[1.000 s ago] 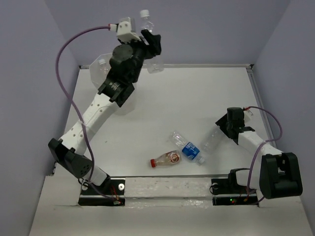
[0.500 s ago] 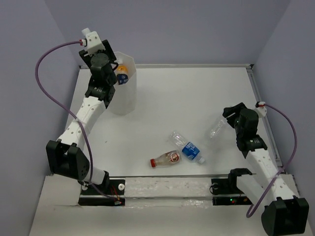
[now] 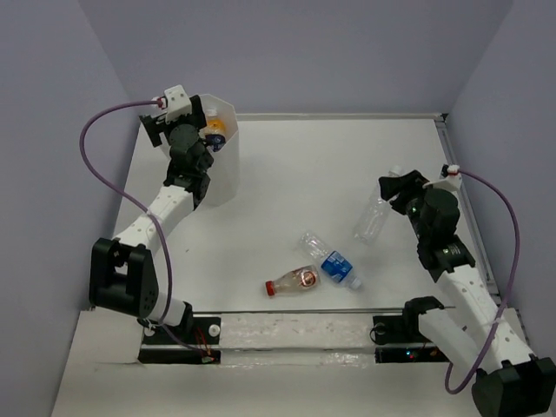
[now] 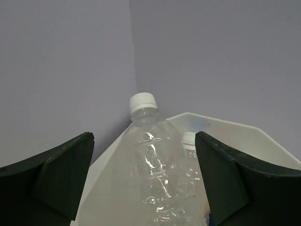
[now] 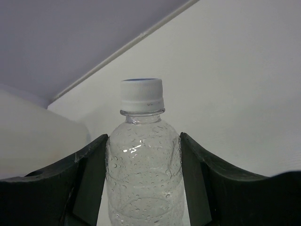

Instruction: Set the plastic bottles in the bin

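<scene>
Next, my right gripper moves up and left in the top view over the bin's opening (image 3: 217, 124), then lowers to release, since the bin's sides are tall.
In the left wrist view my left gripper (image 4: 144, 137) stands wide open over the white translucent bin (image 4: 225, 125). A clear crinkled bottle (image 4: 155, 174) with a white cap sits between the fingers, apart from both. Another white cap (image 4: 189, 137) shows inside the bin. From above, the bin (image 3: 224, 169) stands at the back left with an orange bottle (image 3: 214, 133) in it. My right gripper (image 3: 401, 188) is shut on a clear bottle (image 3: 372, 217) at the right, its white cap (image 5: 141, 95) pointing away from the fingers.
Two bottles lie near the front middle of the table: a red-capped one (image 3: 293, 281) and a blue-labelled one (image 3: 337, 268). A raised rail (image 3: 347, 115) borders the table's far edge. Purple walls close in the back and sides.
My left arm swung down and left from high above to the bin, and its jaws opened off the clear bottle. My right arm carried its bottle up and toward the middle.
</scene>
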